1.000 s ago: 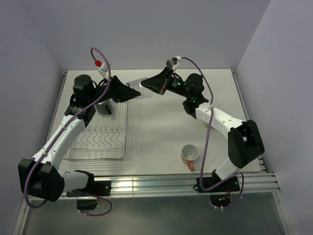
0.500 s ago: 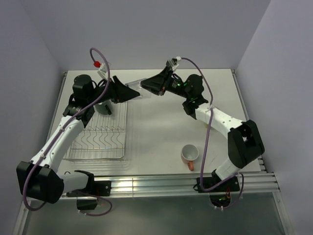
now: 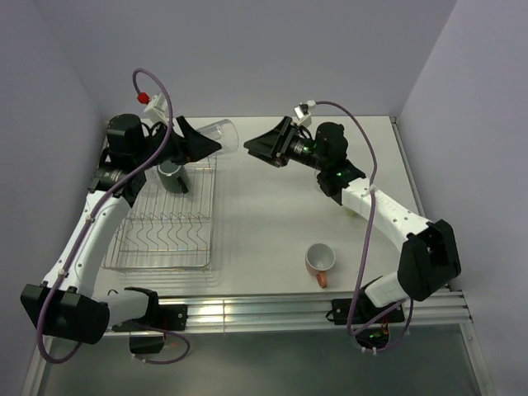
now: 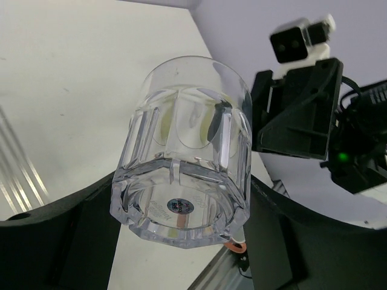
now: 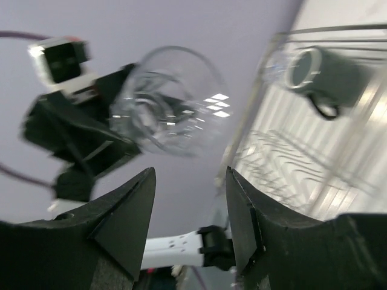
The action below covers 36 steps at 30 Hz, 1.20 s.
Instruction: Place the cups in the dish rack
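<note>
The rack's gap beside the dark green mug (image 3: pixel 172 176) is below, so my left gripper should next turn to point down, lower the tumbler (image 3: pixel 219 135) and release it into that gap.
My left gripper (image 3: pixel 200 143) is shut on a clear glass tumbler (image 3: pixel 219 135), held on its side in the air over the far right corner of the dish rack (image 3: pixel 196 247). The left wrist view shows the tumbler (image 4: pixel 187 145) base-first between the black fingers (image 4: pixel 284 229). A short gap to the right, my right gripper (image 3: pixel 262 145) hangs open and empty, pointing at the tumbler (image 5: pixel 169 103). A dark green mug (image 3: pixel 172 176) lies at the rack's far end. An orange mug (image 3: pixel 320 260) stands upright on the table near the front. A pale yellow-green cup (image 3: pixel 353 209) peeks out under the right forearm.
The silver wire rack (image 5: pixel 302 163) takes up the table's left side. Walls close in on the left, back and right. The right arm's purple cable (image 3: pixel 363 239) loops down over the table beside the orange mug.
Both grippers met at the tumbler a second ago. The right gripper has opened and drawn back to the right, and the left arm has carried the tumbler left toward the rack.
</note>
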Available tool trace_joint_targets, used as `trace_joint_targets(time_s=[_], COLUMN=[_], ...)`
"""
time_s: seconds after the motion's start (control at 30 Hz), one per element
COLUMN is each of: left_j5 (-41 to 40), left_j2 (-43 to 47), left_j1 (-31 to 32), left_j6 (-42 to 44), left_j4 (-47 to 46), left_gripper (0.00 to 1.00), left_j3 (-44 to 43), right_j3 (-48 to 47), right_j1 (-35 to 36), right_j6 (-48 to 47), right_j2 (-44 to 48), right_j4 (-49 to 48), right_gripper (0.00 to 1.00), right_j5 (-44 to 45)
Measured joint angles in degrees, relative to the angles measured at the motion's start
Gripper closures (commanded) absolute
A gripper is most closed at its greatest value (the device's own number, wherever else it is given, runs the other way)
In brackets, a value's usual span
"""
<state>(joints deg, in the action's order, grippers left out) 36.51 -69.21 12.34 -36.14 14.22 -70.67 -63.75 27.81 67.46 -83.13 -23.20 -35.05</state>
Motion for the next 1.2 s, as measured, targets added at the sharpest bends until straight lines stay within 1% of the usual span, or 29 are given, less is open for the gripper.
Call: trace_joint_targets(time_s=[0.07, 0.2, 0.3, 0.4, 0.57, 0.7, 0.9, 1.2], left_j5=[-2.5, -11.4, -19.4, -24.5, -27.9, -30.5, -32.9, -35.3], left_j2=[0.0, -1.4, -4.6, -8.4, -16.9, -21.9, -26.3, -32.4], left_j1=[-0.5, -0.6, -0.6, -0.9, -0.9, -0.9, -0.9, -0.4], left_j6=[1.7, 5.5, 8.3, 10.2, 12.4, 13.6, 15.5, 16.9], left_j4=[3.7, 12.3, 17.4, 21.0, 27.5, 30.7, 33.2, 35.1], left_gripper=[1.0, 1.0, 1.0, 1.0, 1.0, 1.0, 1.0, 1.0], left_j3=[-2.3, -8.5, -12.6, -13.7, -17.1, -20.9, -23.8, -23.9], right_j3=[0.0, 0.0, 0.0, 0.1, 0.2, 0.2, 0.5, 1.5], right_j1=[-0.2, -0.8, -1.0, -1.1, -1.1, -1.1, -1.1, -1.1], right_j6=[-3.3, -9.3, -13.3, -16.4, -20.2, -22.1, -23.8, -24.8], right_j2=[1.5, 4.0, 5.0, 5.3, 5.4, 5.4, 5.5, 5.6], right_j4=[5.1, 13.7, 18.5, 22.5, 27.1, 29.1, 30.4, 30.8], right_gripper=[0.42, 0.42, 0.42, 0.42, 0.42, 0.42, 0.42, 0.42], right_j5=[2.9, 9.1, 13.0, 16.2, 19.4, 20.5, 20.8, 20.7])
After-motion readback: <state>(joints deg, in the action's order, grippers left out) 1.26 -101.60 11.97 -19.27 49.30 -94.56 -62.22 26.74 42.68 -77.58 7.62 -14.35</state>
